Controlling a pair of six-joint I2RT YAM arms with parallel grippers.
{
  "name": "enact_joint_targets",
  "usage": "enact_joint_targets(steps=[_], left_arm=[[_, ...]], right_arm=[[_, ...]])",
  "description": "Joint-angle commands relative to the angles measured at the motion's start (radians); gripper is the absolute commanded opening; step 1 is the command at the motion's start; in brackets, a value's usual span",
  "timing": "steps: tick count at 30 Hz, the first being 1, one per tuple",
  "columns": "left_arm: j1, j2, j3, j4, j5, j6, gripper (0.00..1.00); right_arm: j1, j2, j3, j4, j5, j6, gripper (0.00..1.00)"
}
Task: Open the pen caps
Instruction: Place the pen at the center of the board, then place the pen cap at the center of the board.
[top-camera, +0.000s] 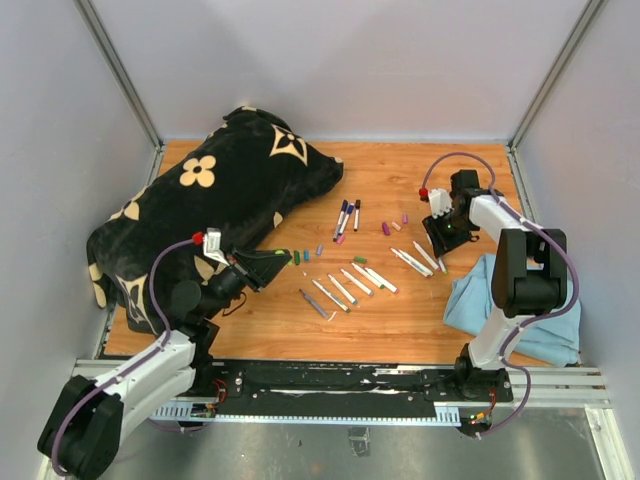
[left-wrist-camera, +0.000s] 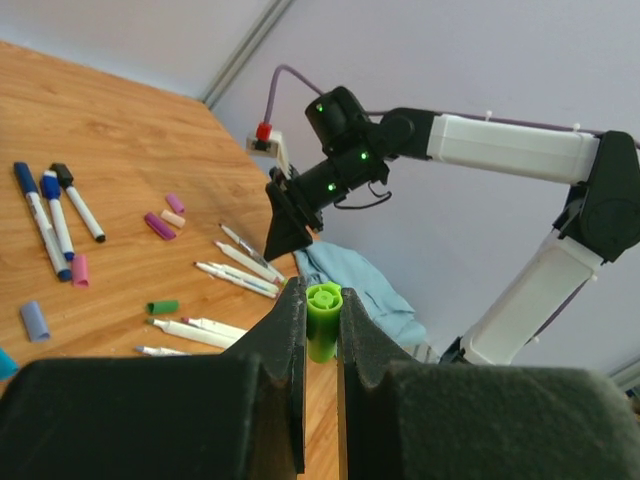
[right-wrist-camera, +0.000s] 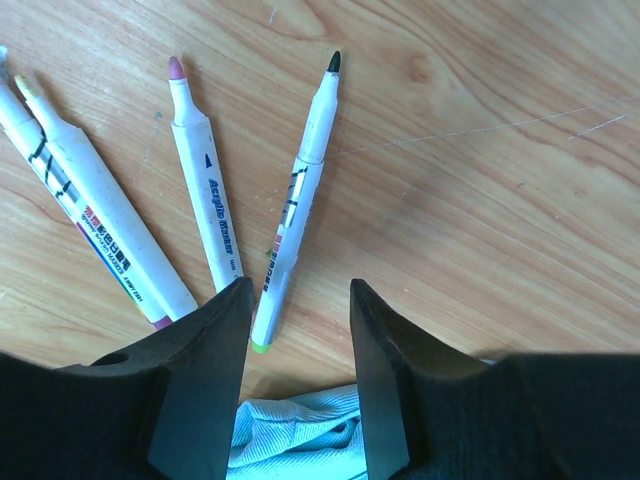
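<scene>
I will next carry the green cap (left-wrist-camera: 323, 320) outward and down with a tilt in my left gripper, past the peach and pink caps, where bare wood leaves room to release it.
My left gripper (top-camera: 278, 261) is shut on a bright green pen cap (left-wrist-camera: 323, 320), held upright between the pads above the table; it also shows in the top view (top-camera: 285, 254). My right gripper (right-wrist-camera: 298, 290) is open and empty, low over four uncapped white markers (right-wrist-camera: 296, 195) near the blue cloth. Three capped markers (top-camera: 346, 217) with blue, purple and black pen caps lie mid-table. Loose caps lie around: purple (top-camera: 386, 228), peach (top-camera: 396, 226), pink (top-camera: 340, 238), green (top-camera: 297, 257), lavender (top-camera: 319, 249). Several uncapped markers (top-camera: 342, 288) lie in a row at the front.
A black blanket with tan flower prints (top-camera: 220, 195) fills the left back of the table. A light blue cloth (top-camera: 500, 300) lies at the right front, also under my right gripper (right-wrist-camera: 300, 435). Grey walls close in the table on three sides.
</scene>
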Motion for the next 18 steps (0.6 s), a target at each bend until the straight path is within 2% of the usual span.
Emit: enact_joint_targets(steps=[1, 9, 18], left_arm=[[-0.061, 0.060, 0.029, 0.016, -0.023, 0.039, 0.00], [-0.229, 0.300, 0.136, 0.078, -0.126, 0.101, 0.00], [-0.382, 0.729, 0.441, 0.079, -0.214, 0.113, 0.00]], right_arm=[[-0.018, -0.046, 0.020, -0.025, -0.028, -0.009, 0.46], [-0.018, -0.110, 0.015, -0.024, -0.069, -0.012, 0.52], [-0.037, -0.290, -0.015, -0.001, -0.190, 0.011, 0.57]])
